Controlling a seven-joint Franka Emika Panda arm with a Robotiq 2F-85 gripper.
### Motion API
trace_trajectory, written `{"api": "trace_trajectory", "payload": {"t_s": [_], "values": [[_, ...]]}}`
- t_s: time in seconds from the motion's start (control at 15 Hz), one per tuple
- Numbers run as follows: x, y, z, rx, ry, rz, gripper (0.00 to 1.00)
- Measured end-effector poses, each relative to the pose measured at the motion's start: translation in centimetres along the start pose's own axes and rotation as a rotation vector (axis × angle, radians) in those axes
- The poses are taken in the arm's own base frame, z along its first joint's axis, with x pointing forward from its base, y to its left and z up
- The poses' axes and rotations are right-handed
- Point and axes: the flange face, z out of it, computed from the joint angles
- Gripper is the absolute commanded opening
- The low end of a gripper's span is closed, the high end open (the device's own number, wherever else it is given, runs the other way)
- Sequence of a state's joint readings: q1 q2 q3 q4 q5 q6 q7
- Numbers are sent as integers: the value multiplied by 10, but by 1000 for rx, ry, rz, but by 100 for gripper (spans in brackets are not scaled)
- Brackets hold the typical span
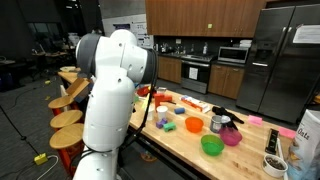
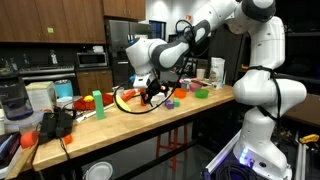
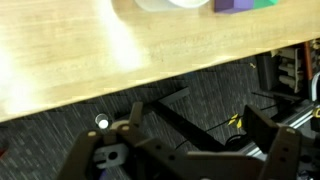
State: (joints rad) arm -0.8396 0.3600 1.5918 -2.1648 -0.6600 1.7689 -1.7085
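Observation:
The robot's gripper still hangs open over the table's near edge, so next it will move outward and lower toward the tabletop (image 2: 137, 106) beside the yellow piece.
My gripper (image 2: 152, 93) hangs open over the near edge of the wooden table (image 2: 110, 122), with nothing between its fingers. In the wrist view the gripper (image 3: 200, 132) spans the dark carpet beyond the table edge, and the wooden tabletop (image 3: 90, 55) fills the upper half. A white object (image 3: 165, 3), a purple block (image 3: 232, 5) and a green piece (image 3: 265, 3) show at the top rim of that view. In an exterior view an orange-rimmed bowl (image 2: 128, 99) lies right beside the gripper. The robot's white body (image 1: 110, 95) hides the gripper in the other exterior view.
A green block (image 2: 97, 99) and a blender (image 2: 12, 100) stand on the table. A green bowl (image 1: 212, 145), a pink bowl (image 1: 232, 137), a metal cup (image 1: 216, 122) and round stools (image 1: 68, 118) are around it. A black cable (image 2: 140, 108) loops by the gripper.

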Motion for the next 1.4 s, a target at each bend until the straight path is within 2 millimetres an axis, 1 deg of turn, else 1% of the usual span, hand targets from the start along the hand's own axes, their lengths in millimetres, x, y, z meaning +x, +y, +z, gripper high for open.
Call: {"api": "trace_trajectory", "payload": {"t_s": [0.2,0.33,0.6,0.93,1.0,1.07,1.13,1.27,1.33,1.4], "values": [[-26,-4,21,51,-116,-61,100],[-41,-3,34,84,-207,-119,100],[-59,7,48,82,-373,-208,100],[-78,35,70,-111,-424,-260,100],[-82,40,74,-156,-431,-268,75],[-86,45,77,-197,-438,-275,74],[-89,49,81,-234,-443,-280,68],[-93,56,86,-282,-445,-282,54],[-93,59,87,-297,-437,-278,44],[-93,61,89,-305,-426,-275,38]]}}
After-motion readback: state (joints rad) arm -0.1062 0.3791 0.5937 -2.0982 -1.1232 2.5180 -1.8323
